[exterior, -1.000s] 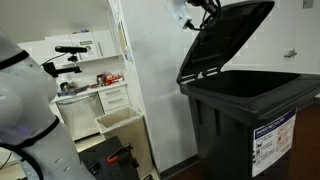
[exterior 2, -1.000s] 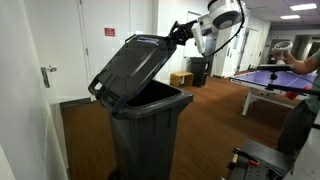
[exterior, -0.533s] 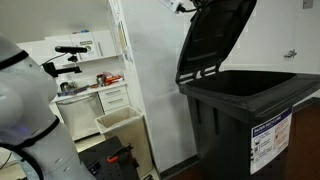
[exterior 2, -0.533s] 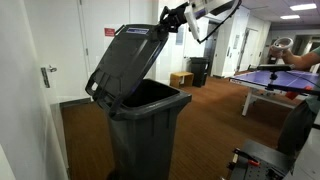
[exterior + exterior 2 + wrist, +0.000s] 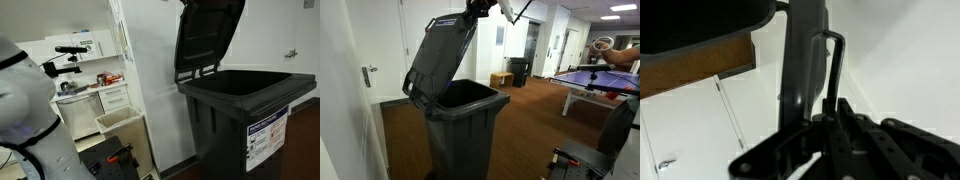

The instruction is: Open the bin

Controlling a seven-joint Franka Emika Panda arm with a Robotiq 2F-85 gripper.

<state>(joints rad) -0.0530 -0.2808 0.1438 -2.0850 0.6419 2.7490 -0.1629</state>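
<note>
The raised lid still leans over the bin's opening, so my gripper should next swing the lid's edge past the lid's hinge (image 5: 416, 97) toward the white wall and release it.
The dark grey wheelie bin (image 5: 240, 115) stands open, its white-and-blue label (image 5: 266, 138) on the front. Its ribbed lid (image 5: 208, 35) is raised almost upright. In an exterior view the bin (image 5: 465, 130) stands by a white wall with its lid (image 5: 440, 55) steeply up. My gripper (image 5: 480, 8) is at the lid's top front edge, at the frame's upper border. In the wrist view my gripper (image 5: 820, 130) is a dark silhouette closed on the lid's handle bar beside its edge.
A small beige open container (image 5: 120, 122) stands by a white partition, with white cabinets behind it. A blue table-tennis table (image 5: 590, 80), a person (image 5: 612, 52), a small dark bin (image 5: 518, 70) and a small wooden bench (image 5: 500, 78) lie down the corridor.
The lid has swung further up and back, from a tilt to almost upright. My gripper rose with its edge and has left the top of one exterior view.
</note>
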